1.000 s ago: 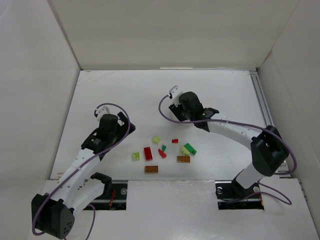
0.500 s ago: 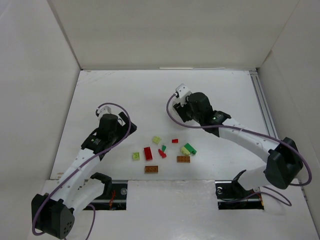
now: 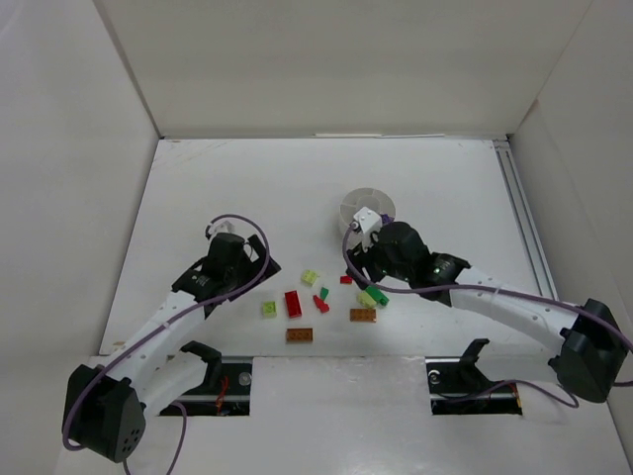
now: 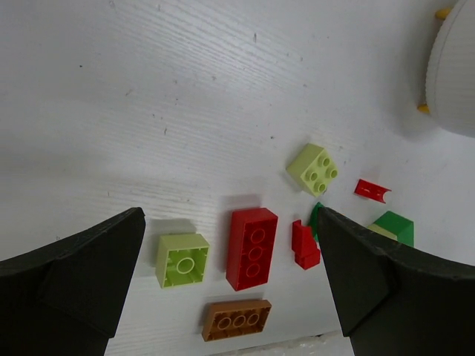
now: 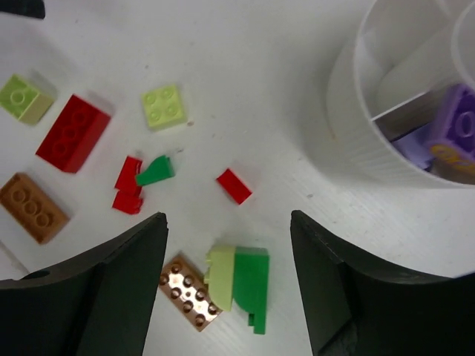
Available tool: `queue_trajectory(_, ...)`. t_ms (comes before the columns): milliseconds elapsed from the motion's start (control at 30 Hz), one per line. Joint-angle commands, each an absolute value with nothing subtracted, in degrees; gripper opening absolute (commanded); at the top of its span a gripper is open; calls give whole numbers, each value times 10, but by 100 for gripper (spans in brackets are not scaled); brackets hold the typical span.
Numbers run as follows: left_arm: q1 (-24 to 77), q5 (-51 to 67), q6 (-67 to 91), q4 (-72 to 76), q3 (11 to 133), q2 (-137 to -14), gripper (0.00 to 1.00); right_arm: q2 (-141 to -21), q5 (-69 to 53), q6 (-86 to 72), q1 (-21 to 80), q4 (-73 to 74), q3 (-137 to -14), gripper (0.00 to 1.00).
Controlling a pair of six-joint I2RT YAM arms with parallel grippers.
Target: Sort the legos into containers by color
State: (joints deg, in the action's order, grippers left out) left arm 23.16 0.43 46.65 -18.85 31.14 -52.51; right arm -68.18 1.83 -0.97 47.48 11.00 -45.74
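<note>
The nearer red piece by the green wedge is below, to the left in the top view, so I should next move my right gripper over and down onto it.
Several legos lie loose in the middle of the table: a red brick [image 3: 293,303], a yellow-green brick [image 3: 268,310], an orange-brown brick [image 3: 300,334], and a joined yellow-green and green piece [image 3: 373,296]. The round white dish [image 3: 367,206] stands behind them and holds purple legos [image 5: 460,126]. My left gripper [image 3: 253,275] is open and empty, above the red brick [image 4: 252,247] and the yellow-green brick [image 4: 182,259]. My right gripper [image 3: 372,278] is open and empty, above the yellow-green and green piece [image 5: 241,282], beside the dish [image 5: 371,159].
More loose pieces lie here: a small red piece [image 5: 234,185], a small green wedge [image 5: 156,171], a second orange-brown brick [image 5: 189,291] and another yellow-green brick [image 5: 165,106]. White walls ring the table on three sides. A rail [image 3: 521,213] runs along the right edge.
My right arm has swung from over the dish towards the near side, uncovering the dish, and now hangs over the bricks. My left gripper has shifted slightly right and nearer.
</note>
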Motion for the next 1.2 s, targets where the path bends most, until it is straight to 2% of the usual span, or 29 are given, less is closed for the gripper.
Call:
queue_trajectory(0,238,1,493,-213,298,-521,99,-695,40,-52,514,116,-451,72)
queue_trajectory(133,238,-6,524,-229,277,-483,99,-743,62,-66,561,116,-464,66)
queue_trajectory(400,238,-22,562,-256,270,-443,99,-858,96,-106,665,83,-506,66)
queue_trajectory(600,238,-22,551,-261,286,-443,99,-905,141,-151,665,73,-522,62)
queue_trajectory(867,238,-22,546,-256,287,-448,99,-948,134,-171,665,35,-517,59)
queue_trajectory(1000,238,-22,546,-256,287,-448,99,-960,134,-171,665,29,-522,51)
queue_trajectory(1033,238,-22,546,-256,287,-448,99,-960,134,-171,665,29,-522,43)
queue_trajectory(1167,238,-22,541,-256,287,-448,99,-938,147,-178,671,29,-516,29)
